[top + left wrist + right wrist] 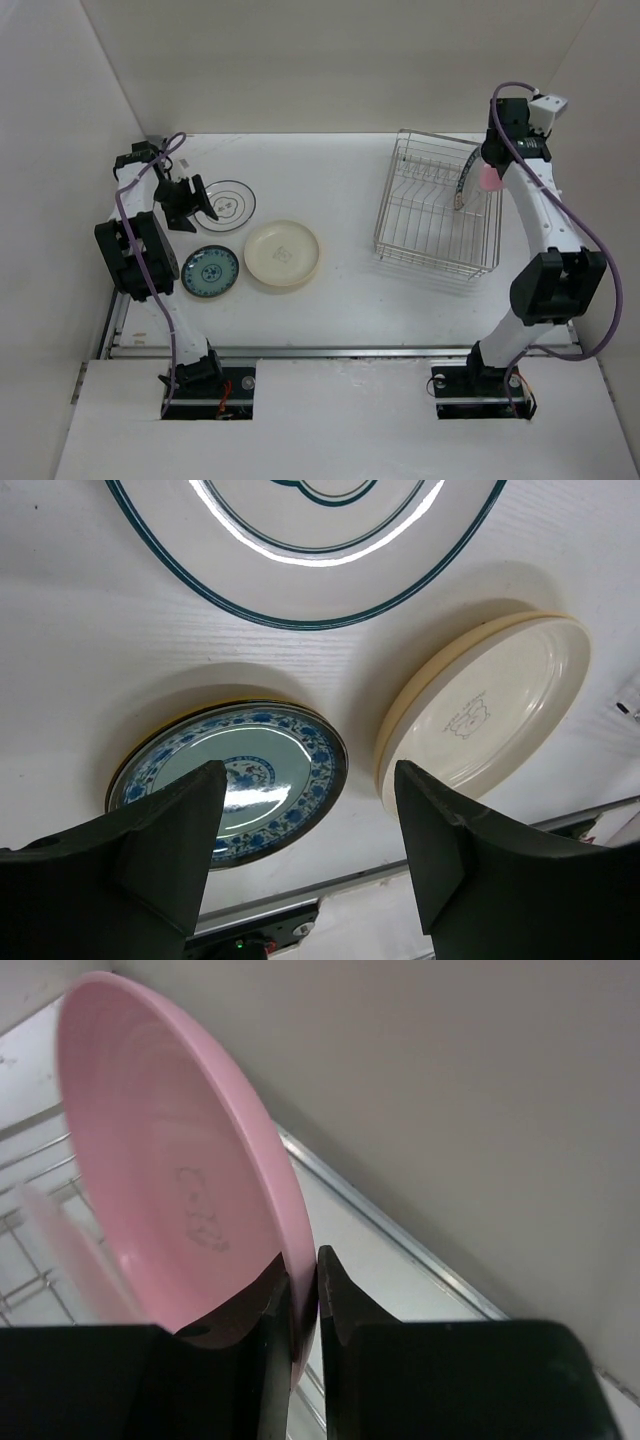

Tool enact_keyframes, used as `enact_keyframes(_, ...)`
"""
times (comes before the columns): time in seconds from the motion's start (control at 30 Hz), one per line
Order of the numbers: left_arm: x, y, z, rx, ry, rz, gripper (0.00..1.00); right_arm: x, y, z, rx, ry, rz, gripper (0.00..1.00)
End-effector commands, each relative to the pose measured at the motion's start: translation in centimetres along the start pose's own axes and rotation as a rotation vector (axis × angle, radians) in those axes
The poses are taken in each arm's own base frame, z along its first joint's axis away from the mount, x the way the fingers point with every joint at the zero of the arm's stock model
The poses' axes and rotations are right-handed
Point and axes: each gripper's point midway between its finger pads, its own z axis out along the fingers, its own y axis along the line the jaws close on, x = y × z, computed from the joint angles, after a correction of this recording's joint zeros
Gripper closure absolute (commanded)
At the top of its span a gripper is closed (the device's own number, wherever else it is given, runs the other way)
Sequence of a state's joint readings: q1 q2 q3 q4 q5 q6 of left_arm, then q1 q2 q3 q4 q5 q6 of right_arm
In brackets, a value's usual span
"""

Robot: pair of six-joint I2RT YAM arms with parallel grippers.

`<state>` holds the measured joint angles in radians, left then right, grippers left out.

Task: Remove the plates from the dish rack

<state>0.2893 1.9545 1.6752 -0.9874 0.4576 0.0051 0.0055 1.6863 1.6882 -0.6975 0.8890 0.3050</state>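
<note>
I will next lift my right gripper, move left in the top view and lower the pink plate onto the cream-yellow plate (283, 253) to release, since that plate lies bare.
My right gripper (302, 1285) is shut on the rim of the pink plate (170, 1170), which stands on edge at the far right of the silver wire dish rack (425, 215); from above only a bit of the pink plate (489, 178) (484, 165) shows by the gripper. Three plates lie flat on the table at left: the white plate with a dark rim (228, 205), the teal patterned plate (210, 271) and the cream-yellow plate (283, 253). My left gripper (190, 205) is open and empty above them; its wrist view shows the teal plate (235, 775) and the cream plate (490, 710).
White walls close in the table at the back and both sides. A metal rail (340, 351) runs along the near edge by the arm bases. The rack's wire dividers (30, 1250) show behind the pink plate.
</note>
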Motion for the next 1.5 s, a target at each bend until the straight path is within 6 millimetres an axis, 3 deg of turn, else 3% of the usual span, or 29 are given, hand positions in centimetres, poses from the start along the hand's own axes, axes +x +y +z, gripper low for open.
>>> enact_keyframes(0.0, 0.9, -1.4, -1.9, 0.026, -0.015, 0.041, 0.35, -5.1, -4.0, -2.6, 0.125, -0.134, 0.104, 0.97)
enact_keyframes(0.07, 0.9, -1.8, -2.1, 0.028, -0.021, 0.064, 0.35, -6.2, -6.4, -4.0, 0.208, -0.179, 0.123, 1.00)
enact_keyframes(0.2, 1.4, -3.1, -2.8, 0.034, -0.030, 0.118, 0.34, -8.1, -8.4, -6.1, 0.215, -0.239, 0.192, 1.00)
enact_keyframes(0.33, 1.8, -3.7, -2.9, 0.027, -0.024, 0.148, 0.34, -8.9, -9.4, -7.7, 0.194, -0.275, 0.237, 1.00)
enact_keyframes(0.43, 2.3, -4.6, -3.8, 0.046, -0.027, 0.183, 0.34, -9.9, -9.0, -9.9, 0.111, -0.307, 0.256, 1.00)
enact_keyframes(0.47, 2.4, -5.1, -4.1, 0.076, -0.025, 0.194, 0.34, -10.4, -8.4, -10.7, 0.057, -0.319, 0.260, 1.00)
enact_keyframes(0.5, 2.4, -5.7, -4.8, 0.096, -0.036, 0.231, 0.34, -10.2, -5.9, -11.7, -0.075, -0.321, 0.232, 1.00)
enact_keyframes(0.57, 3.6, -7.0, -5.9, 0.151, -0.007, 0.281, 0.33, -10.7, -3.6, -13.9, -0.250, -0.345, 0.219, 1.00)
enact_keyframes(0.6, 4.1, -7.7, -6.3, 0.164, -0.001, 0.326, 0.33, -10.3, -0.3, -16.0, -0.433, -0.344, 0.186, 1.00)
enact_keyframes(0.67, 5.5, -9.2, -7.7, 0.173, -0.022, 0.475, 0.27, -9.0, 3.0, -18.2, -0.608, -0.334, 0.128, 1.00)
enact_keyframes(0.7, 6.1, -9.7, -8.0, 0.186, -0.029, 0.522, 0.25, -8.3, 4.5, -19.4, -0.689, -0.324, 0.101, 1.00)
enact_keyframes(0.73, 7.5, -10.5, -8.8, 0.193, -0.038, 0.584, 0.21, -6.5, 7.9, -22.1, -0.850, -0.301, 0.041, 1.00)
enact_keyframes(0.8, 8.5, -10.7, -9.3, 0.195, -0.053, 0.654, 0.12, -3.4, 12.0, -24.8, -1.021, -0.246, -0.053, 1.00)
enact_keyframes(0.83, 8.6, -10.9, -9.5, 0.186, -0.068, 0.676, 0.12, -1.2, 14.5, -28.5, -1.215, -0.203, -0.122, 1.00)
enact_keyframes(0.87, 8.9, -10.8, -9.8, 0.176, -0.090, 0.687, 0.12, 1.5, 17.1, -29.7, -1.310, -0.148, -0.184, 1.00)
enact_keyframes(0.93, 8.7, -10.0, -10.0, 0.111, -0.105, 0.645, 0.12, 4.8, 19.9, -33.2, -1.506, -0.079, -0.248, 1.00)
enact_keyframes(0.97, 8.9, -9.5, -10.1, 0.085, -0.105, 0.627, 0.12, 7.4, 20.8, -36.6, -1.666, -0.022, -0.309, 1.00)
enact_keyframes(1.0, 8.5, -9.1, -10.1, 0.055, -0.117, 0.613, 0.12, 10.3, 22.6, -37.1, -1.702, 0.048, -0.355, 1.00)
enact_keyframes(1.07, 7.9, -7.5, -9.9, -0.049, -0.123, 0.551, 0.11, 12.9, 24.2, -39.6, -1.797, 0.102, -0.382, 1.00)
enact_keyframes(1.1, 7.9, -6.7, -9.8, -0.078, -0.119, 0.525, 0.11, 15.1, 25.7, -39.8, -1.813, 0.152, -0.409, 1.00)
enact_keyframes(1.2, 7.7, -4.6, -8.5, -0.157, -0.065, 0.468, 0.11, 18.1, 27.3, -41.1, -1.902, 0.246, -0.455, 1.00)
enact_keyframes(1.23, 8.3, -4.1, -8.3, -0.170, -0.039, 0.459, 0.11, 20.1, 28.3, -40.5, -1.900, 0.302, -0.474, 1.00)
enact_keyframes(1.47, 9.4, -1.6, -5.7, -0.227, 0.042, 0.445, 0.11, 25.3, 30.5, -39.1, -1.910, 0.417, -0.515, 1.00)
